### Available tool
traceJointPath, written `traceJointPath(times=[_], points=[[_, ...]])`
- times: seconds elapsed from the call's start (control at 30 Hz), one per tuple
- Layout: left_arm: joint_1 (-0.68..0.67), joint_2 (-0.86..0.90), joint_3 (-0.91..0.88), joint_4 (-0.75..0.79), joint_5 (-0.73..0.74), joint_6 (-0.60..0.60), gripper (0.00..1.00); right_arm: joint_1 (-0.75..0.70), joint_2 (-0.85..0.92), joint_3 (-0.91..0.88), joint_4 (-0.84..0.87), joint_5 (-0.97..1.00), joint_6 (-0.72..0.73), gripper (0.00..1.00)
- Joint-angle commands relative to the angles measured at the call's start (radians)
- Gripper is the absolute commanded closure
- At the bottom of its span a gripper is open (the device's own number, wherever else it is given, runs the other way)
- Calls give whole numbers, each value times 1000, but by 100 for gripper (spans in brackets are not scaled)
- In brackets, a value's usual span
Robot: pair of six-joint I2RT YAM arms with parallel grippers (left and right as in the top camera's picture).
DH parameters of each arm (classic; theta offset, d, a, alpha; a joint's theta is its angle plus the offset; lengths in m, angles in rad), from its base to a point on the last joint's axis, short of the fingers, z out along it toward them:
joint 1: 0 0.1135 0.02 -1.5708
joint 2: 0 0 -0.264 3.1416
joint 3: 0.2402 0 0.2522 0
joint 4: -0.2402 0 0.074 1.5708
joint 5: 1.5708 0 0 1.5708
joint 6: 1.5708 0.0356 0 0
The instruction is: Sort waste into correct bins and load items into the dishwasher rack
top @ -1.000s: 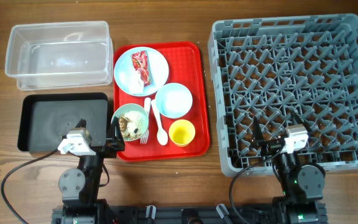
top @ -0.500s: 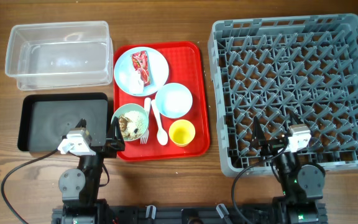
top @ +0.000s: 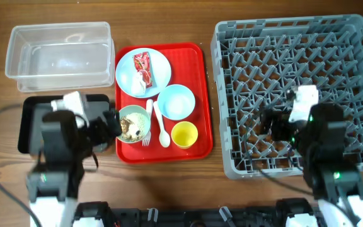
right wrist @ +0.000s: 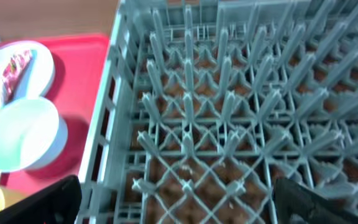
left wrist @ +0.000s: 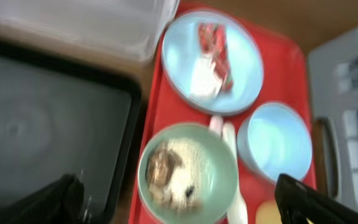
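The pale green bowl's rim beside the fork comes next for my left gripper, which moves across the bowl and down to where the scraps leave its side empty.
On the red serving tray, a pale green bowl (top: 133, 123) holds beige food scraps (left wrist: 166, 174). A light blue plate (top: 142, 66) carries the red wrapper (top: 144, 63) and white tissue (left wrist: 201, 78). The light blue bowl (top: 176, 101), yellow cup (top: 184, 134), white spoon (top: 161, 126) and fork (top: 147, 140) lie beside them. My left gripper (top: 109, 125) is open and empty, above the green bowl's left side (left wrist: 182, 202). My right gripper (top: 271, 123) is open and empty over the grey rack (top: 295, 38), as the right wrist view (right wrist: 179, 205) shows.
The clear tub (top: 58, 55) stands at the back left with the black tray (top: 30, 120) in front of it, partly under my left arm. The red serving tray (top: 201, 94) lies between the bins and the rack. The rack's pegs (right wrist: 241, 112) stand upright below my right gripper.
Both arms have lifted away from the front edge. The left now reaches over the black tray toward the green bowl; the right now hangs over the rack's front middle.
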Motion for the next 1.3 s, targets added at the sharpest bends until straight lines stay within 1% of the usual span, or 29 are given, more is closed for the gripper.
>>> traceJointPath(times=[0.0,0.03,0.1,0.13,0.17,0.2,0.23,0.27,0.33,0.37,0.4,0.43,0.5,0.57,0.6,0.63,0.67,0.8,0.83,0.87,0.97,1.07,1.13,1.23,1.27], points=[[3,182,210,-197,21,-5,0,-4,62,94,-71,8,17,0],[3,222,236,-229,24,-6,0,-4,66,99,-85,5,16,0],[3,282,236,-214,87,-6,0,-4,64,99,-84,-19,16,0],[3,301,236,-191,98,-6,0,-4,65,99,-85,-22,17,0],[3,317,236,-152,144,-5,0,-4,65,99,-87,-22,17,0],[-8,327,236,-118,164,-5,4,-4,65,99,-86,-22,17,0],[-37,337,236,-90,155,4,7,-4,65,99,-86,-22,17,0],[-72,349,236,-67,122,6,7,-4,65,99,-86,-22,16,0],[-182,399,236,-35,18,5,7,-4,65,99,-86,-22,16,0],[-231,432,236,-28,-10,5,9,-4,65,99,-86,-22,16,0],[-283,478,236,-24,-40,5,12,-4,65,99,-86,-22,17,0],[-321,520,236,-24,-71,3,18,-4,65,99,-86,-22,17,0],[-376,610,236,-20,-85,-26,23,-4,65,99,-86,-22,17,0],[-415,702,236,-3,-85,-28,33,-4,65,99,-86,-22,17,0],[-427,735,236,10,-90,-28,35,-4,65,99,-86,-22,16,0],[-438,780,236,20,-115,-29,42,-4,65,99,-87,-22,17,0],[-440,801,236,24,-114,-29,45,-4,65,99,-87,-22,17,0],[-440,838,236,44,-115,-32,63,-4,65,99,-87,-22,16,0],[-440,839,236,44,-115,-32,65,-4,65,99,-87,-22,17,0],[-440,840,236,43,-115,-32,69,-4,65,99,-87,-22,16,1],[-440,841,232,38,-116,-32,71,-4,65,99,-87,-22,17,0],[-440,841,232,34,-115,-32,75,-4,65,99,-86,-22,17,0],[-440,841,232,23,-115,-32,81,-4,65,99,-86,-22,16,0],[-442,841,232,5,-115,-42,96,-4,65,99,-86,-22,17,0],[-442,840,232,4,-114,-52,96,-4,65,99,-86,-22,16,0]])
